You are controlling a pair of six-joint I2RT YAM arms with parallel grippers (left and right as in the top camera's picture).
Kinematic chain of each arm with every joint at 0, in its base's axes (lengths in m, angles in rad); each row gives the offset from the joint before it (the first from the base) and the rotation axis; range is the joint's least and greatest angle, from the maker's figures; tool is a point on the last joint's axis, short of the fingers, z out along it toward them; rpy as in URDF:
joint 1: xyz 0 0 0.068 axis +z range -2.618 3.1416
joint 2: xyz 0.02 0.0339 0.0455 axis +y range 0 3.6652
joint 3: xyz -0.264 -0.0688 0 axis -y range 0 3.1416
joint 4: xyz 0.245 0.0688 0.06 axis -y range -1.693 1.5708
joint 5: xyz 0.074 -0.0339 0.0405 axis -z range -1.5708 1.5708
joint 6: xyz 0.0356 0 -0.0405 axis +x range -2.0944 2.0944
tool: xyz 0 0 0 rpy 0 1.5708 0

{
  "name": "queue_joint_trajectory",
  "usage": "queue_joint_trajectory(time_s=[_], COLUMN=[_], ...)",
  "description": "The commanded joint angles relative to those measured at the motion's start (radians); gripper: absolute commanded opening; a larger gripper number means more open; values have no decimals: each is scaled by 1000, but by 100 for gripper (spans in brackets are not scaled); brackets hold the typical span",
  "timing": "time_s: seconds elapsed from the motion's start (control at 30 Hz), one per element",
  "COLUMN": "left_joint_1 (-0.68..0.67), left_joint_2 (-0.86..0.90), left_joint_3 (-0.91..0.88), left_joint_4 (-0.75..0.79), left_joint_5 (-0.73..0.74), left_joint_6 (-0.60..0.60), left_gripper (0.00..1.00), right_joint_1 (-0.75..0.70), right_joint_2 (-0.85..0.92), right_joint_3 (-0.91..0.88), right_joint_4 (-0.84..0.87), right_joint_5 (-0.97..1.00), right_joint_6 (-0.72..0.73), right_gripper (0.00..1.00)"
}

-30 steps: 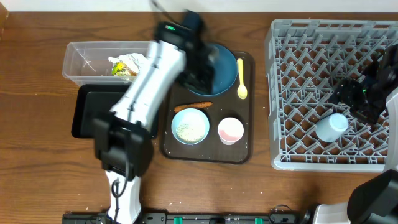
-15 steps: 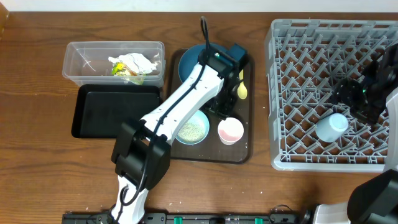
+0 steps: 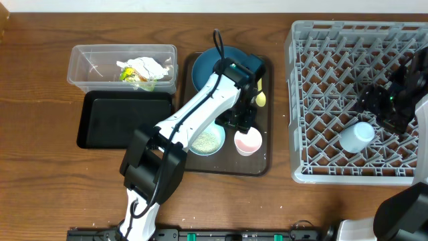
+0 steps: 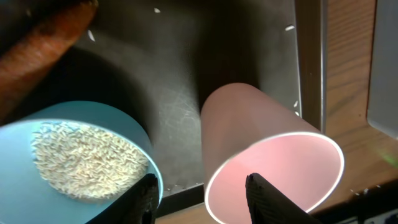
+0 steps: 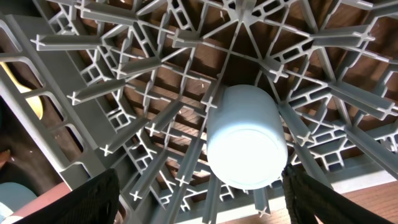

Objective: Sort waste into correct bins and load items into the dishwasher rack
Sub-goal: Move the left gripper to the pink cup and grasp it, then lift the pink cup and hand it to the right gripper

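My left gripper moves down onto the pink cup's rim (image 4: 209, 191) next and closes, since its open fingers already straddle the pink cup's side by the bowl.
My left gripper (image 3: 242, 120) is open and empty, low over the serving tray between the pale-blue bowl (image 3: 206, 138) of rice and the pink cup (image 3: 248, 140). In the left wrist view its gripper (image 4: 205, 199) straddles the near rim of the pink cup (image 4: 267, 155), with the bowl (image 4: 81, 155) and the orange stick (image 4: 37, 50) to the left. The dark-blue plate (image 3: 208, 67) and yellow spoon (image 3: 260, 99) lie on the tray. My right gripper (image 3: 391, 107) is open over the grey rack (image 3: 358, 40), above the upturned light-blue cup (image 5: 247, 137).
The clear tub (image 3: 93, 63) holds crumpled white paper with wrapper scraps (image 3: 142, 69). The black tray (image 3: 124, 119) sits in front of it. The dark-brown serving tray (image 3: 264, 161) lies between the bins and the rack. Loose rice grains (image 4: 289, 27) dot it.
My left arm has swung right from the plate, near the tub, to low over the tray by the pink cup. The right arm has not moved.
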State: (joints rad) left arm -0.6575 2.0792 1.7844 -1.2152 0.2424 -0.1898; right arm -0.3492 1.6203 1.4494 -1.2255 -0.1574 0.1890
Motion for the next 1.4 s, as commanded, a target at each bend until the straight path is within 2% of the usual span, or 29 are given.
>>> queue_joint_trajectory(time_s=[0.0,0.23,0.37,0.47,0.53,0.57,0.73,0.83,0.93,1.0,1.13,1.23,1.37], left_joint_1=[-5,-80,-85,-66,-50,-43,-13,27,96,155,283,365,434], left_joint_2=[-16,-14,-14,-14,-14,-14,-19,-40,-80,-116,-166,-171,-171], left_joint_3=[-1,-77,-113,-111,-111,-111,-94,-58,-25,-19,-19,-19,-19], left_joint_4=[-14,33,47,50,50,50,44,39,51,88,188,298,422], left_joint_5=[37,-10,-61,-60,-60,-60,-54,0,113,228,519,782,1004], left_joint_6=[-14,-11,-11,-11,-11,-11,-12,-14,-14,-14,-14,-16,-94], left_gripper=[49,50,47,35,19,7,6,6,6,6,6,6,6], right_joint_1=[10,10,10,10,10,10,10,10,10,14,64,140,261], right_joint_2=[-1,-1,-1,-1,-1,0,-1,-1,-1,-1,-1,-1,-1], right_joint_3=[14,14,14,14,14,14,14,14,14,14,14,14,14], right_joint_4=[-2,-2,-2,-3,-5,-5,-5,-3,14,44,164,288,463], right_joint_5=[-4,-4,-4,-4,-4,-4,-5,-48,-229,-420,-788,-897,-1010], right_joint_6=[-19,-23,-23,-23,-23,-23,-23,-32,-102,-167,-214,-212,-201], right_gripper=[82,82,81,81,81,81,81,81,81,82,86,98,99])
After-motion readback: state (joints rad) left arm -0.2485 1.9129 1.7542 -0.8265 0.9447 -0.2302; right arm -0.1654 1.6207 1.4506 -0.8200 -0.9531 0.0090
